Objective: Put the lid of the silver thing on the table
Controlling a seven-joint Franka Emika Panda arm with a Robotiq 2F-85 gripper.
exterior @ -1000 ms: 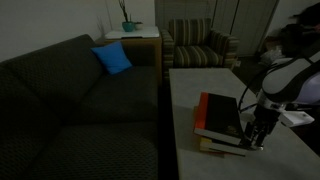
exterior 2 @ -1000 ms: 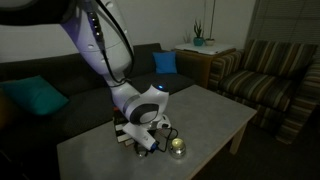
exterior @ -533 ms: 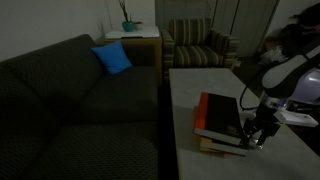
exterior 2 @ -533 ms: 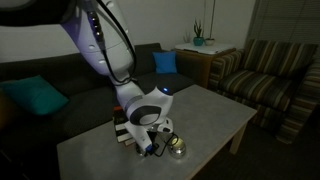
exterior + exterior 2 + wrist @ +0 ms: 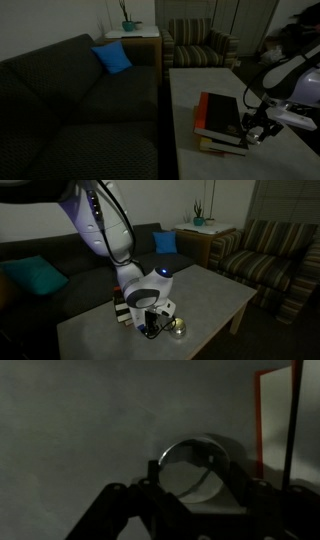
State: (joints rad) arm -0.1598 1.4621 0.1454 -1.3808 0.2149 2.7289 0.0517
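I should next move my gripper away from the red edge of the book stack and stay low. Then I should set the lid on bare table.
The lid (image 5: 192,468) is a shiny round silver disc, held tilted between my gripper's (image 5: 198,482) dark fingers just above the pale table (image 5: 80,420). In an exterior view the gripper (image 5: 152,328) hangs low over the table (image 5: 215,292), just beside the small silver thing (image 5: 178,329), which sits near the front edge. From the opposite side, the gripper (image 5: 256,134) is just past the book stack, and the tin is hidden there.
A red-and-black book stack (image 5: 220,120) lies right beside the gripper, and its red edge (image 5: 275,420) shows in the wrist view. A dark sofa (image 5: 80,100) runs along the table's long side. A striped armchair (image 5: 270,255) and a side table with a plant (image 5: 130,30) stand beyond.
The hand has turned at the wrist and shifted slightly beside the books. The silver tin has stayed in place, and the jaws have stayed closed on the lid.
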